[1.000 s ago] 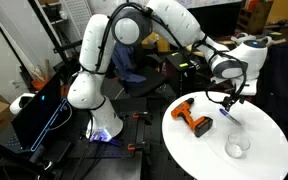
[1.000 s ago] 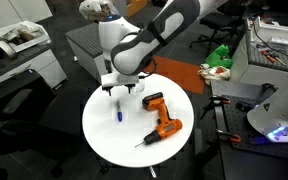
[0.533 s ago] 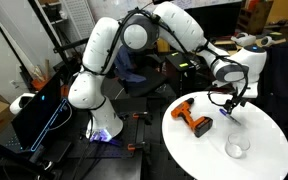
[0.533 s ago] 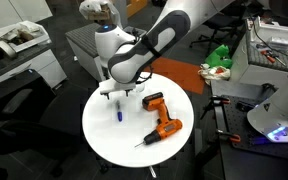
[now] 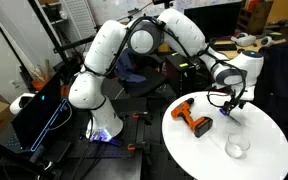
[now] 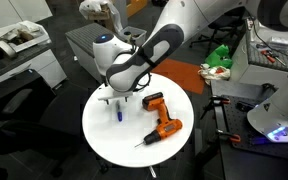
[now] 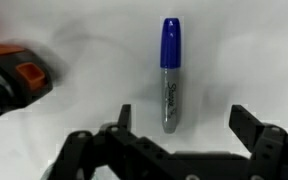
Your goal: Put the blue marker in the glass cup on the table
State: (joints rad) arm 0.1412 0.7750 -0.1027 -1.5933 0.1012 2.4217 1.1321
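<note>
My gripper should next go down around the marker's grey body (image 6: 119, 107) (image 7: 170, 98) and close, because the marker's body is below it and lined up with the gap between its open fingers.
The blue marker (image 7: 170, 75) lies flat on the white table (image 7: 244, 60). It has a blue cap and a grey barrel. In the wrist view it points away from my gripper (image 7: 184, 125). The gripper is open and empty, with the marker's grey end between the two fingers. In an exterior view the gripper (image 6: 114, 101) hovers just above the marker (image 6: 119, 113). In an exterior view the gripper (image 5: 230, 104) is over the table's far side, and the glass cup (image 5: 236, 147) stands empty nearer the front edge.
An orange-and-black power drill (image 5: 195, 120) lies on the table beside the gripper; it shows in an exterior view (image 6: 160, 117) and at the wrist view's left edge (image 7: 12, 82). The round table's edge (image 6: 94, 140) is close by.
The arm's upper joints have swung and the gripper has come down a little toward the marker. The marker, drill and cup have not moved.
</note>
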